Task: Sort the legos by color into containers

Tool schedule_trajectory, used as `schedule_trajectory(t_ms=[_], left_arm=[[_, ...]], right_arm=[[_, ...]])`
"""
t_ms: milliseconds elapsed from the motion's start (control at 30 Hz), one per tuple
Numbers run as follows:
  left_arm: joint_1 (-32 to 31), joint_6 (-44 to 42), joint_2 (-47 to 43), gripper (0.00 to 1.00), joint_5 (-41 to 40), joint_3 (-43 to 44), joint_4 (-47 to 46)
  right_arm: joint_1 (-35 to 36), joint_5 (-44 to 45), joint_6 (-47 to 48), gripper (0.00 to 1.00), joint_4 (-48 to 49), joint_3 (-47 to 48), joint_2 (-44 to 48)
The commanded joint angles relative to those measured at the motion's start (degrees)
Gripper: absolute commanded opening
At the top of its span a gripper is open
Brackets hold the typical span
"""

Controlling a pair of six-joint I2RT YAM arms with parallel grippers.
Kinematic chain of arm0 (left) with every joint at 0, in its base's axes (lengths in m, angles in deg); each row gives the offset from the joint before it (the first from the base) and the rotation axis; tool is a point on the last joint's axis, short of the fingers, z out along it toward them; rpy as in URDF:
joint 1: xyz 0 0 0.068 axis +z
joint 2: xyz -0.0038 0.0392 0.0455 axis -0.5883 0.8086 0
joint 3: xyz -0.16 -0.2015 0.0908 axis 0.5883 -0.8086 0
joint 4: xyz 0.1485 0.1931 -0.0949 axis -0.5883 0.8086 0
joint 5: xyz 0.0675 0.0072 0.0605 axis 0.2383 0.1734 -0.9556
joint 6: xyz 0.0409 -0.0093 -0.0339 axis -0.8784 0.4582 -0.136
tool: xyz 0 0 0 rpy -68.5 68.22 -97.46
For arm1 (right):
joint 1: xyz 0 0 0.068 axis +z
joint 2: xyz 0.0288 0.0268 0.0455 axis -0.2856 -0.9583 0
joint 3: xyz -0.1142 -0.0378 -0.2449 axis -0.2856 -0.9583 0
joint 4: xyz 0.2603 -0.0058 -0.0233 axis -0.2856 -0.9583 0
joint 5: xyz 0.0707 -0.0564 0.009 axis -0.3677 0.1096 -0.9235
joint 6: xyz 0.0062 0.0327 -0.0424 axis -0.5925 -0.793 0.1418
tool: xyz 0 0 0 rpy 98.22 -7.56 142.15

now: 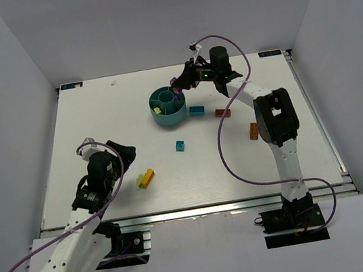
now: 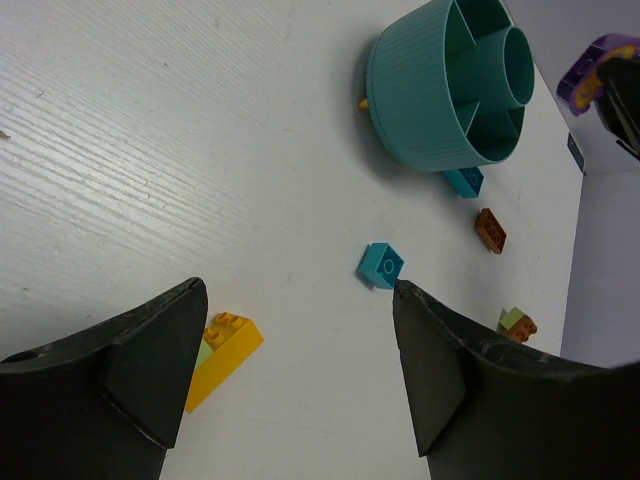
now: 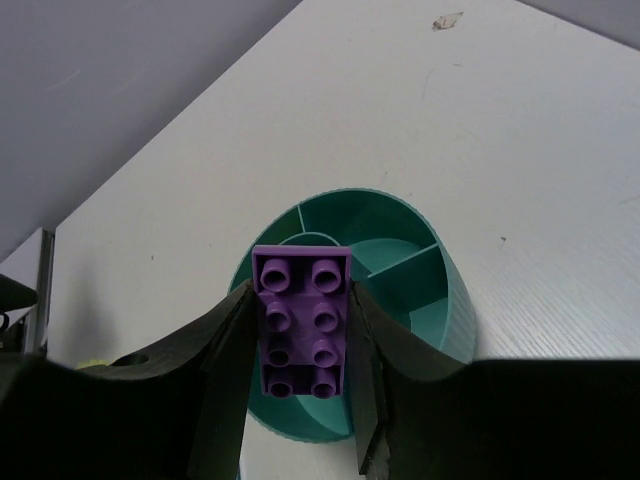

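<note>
A purple piece already shows in the section of the bowl just inside the bowl's rim (image 1: 178, 97) (image 3: 318, 409), so the robot's right gripper should bring the purple brick down into it next.
The round teal divided bowl (image 1: 167, 105) stands at the back centre. My right gripper (image 1: 178, 86) is shut on a purple brick (image 3: 302, 325) and holds it just above the bowl's (image 3: 455, 300) right rim. My left gripper (image 1: 124, 155) is open and empty, hovering above the table (image 2: 300, 340). A yellow brick (image 1: 147, 176) with a lime green one (image 1: 139, 180) beside it lies just right of it. A teal brick (image 1: 180, 146) lies mid-table; it also shows in the left wrist view (image 2: 381, 265). The yellow brick (image 2: 225, 350) sits by my left finger.
Another teal brick (image 1: 196, 110) and a brown-orange brick (image 1: 222, 112) lie right of the bowl. An orange brick (image 1: 254, 130) lies by the right arm. A yellow piece (image 1: 155, 110) shows inside the bowl. Grey walls enclose the table.
</note>
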Motion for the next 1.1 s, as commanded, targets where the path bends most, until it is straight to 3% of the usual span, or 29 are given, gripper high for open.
schedule_trajectory(t_ms=[0, 233, 733, 1067], left_arm=[[0.37, 1.28, -2.04, 0.84, -0.01, -1.01, 0.69], [0.37, 1.64, -1.60, 0.84, 0.07, -1.36, 0.43], [0.37, 1.37, -0.46, 0.84, 0.52, -1.10, -0.01], [0.37, 1.37, -0.54, 0.84, 0.34, -1.01, 0.26]], right_arm=[[-0.52, 0.09, -3.12, 0.00, 7.14, 4.72, -1.96], [-0.17, 0.45, -2.60, 0.00, 7.59, 6.75, -5.22], [0.36, 1.59, -2.86, 0.24, 7.59, 4.55, -6.71], [0.36, 2.55, -2.42, 0.48, 6.97, 3.32, -7.15]])
